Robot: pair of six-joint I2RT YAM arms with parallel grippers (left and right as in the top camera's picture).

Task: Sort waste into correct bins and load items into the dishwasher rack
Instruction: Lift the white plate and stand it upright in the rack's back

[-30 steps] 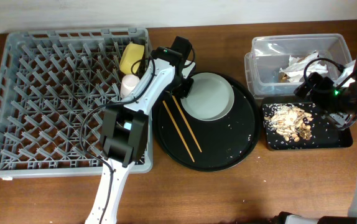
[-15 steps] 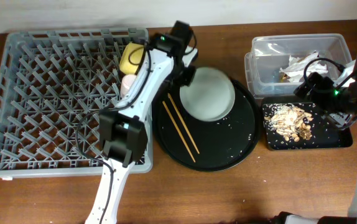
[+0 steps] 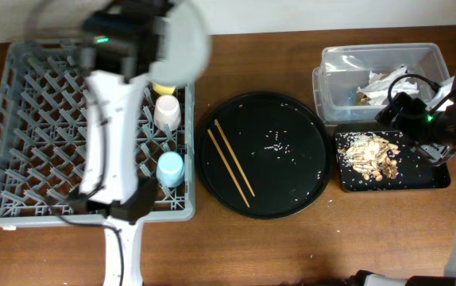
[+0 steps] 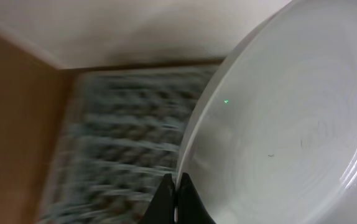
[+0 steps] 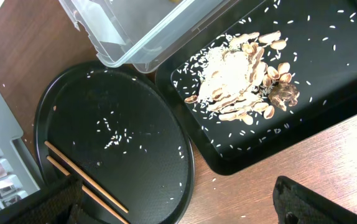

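My left gripper should move down and to the left in the overhead view next, to the rack wires beside the yellow bowl (image 3: pixel 164 86). The plate hangs too high to release.
My left gripper (image 3: pixel 158 33) is shut on the rim of the pale grey-white plate (image 3: pixel 185 41), held high and blurred over the back right of the grey dishwasher rack (image 3: pixel 45 119). The left wrist view shows the fingertips (image 4: pixel 176 186) pinching the plate's edge (image 4: pixel 278 137). The yellow bowl (image 3: pixel 164 86), pink cup (image 3: pixel 167 110) and blue cup (image 3: pixel 171 168) sit in the rack. The chopsticks (image 3: pixel 230 163) lie on the round black tray (image 3: pixel 291 171). My right gripper (image 5: pixel 185 211) is open and empty, above the table by the shallow black tray (image 3: pixel 430 176) of food scraps (image 3: pixel 373 154).
The clear tub (image 3: pixel 335 79) at the back right holds white napkins (image 3: pixel 387 79). Rice grains are scattered on the round tray and the black rectangular tray (image 5: pixel 328 74). My left arm rises from the table's front edge across the rack's right side.
My left gripper lifted the plate off the round tray and swung it up and left over the rack. The blue cup is now uncovered. The right arm has not moved.
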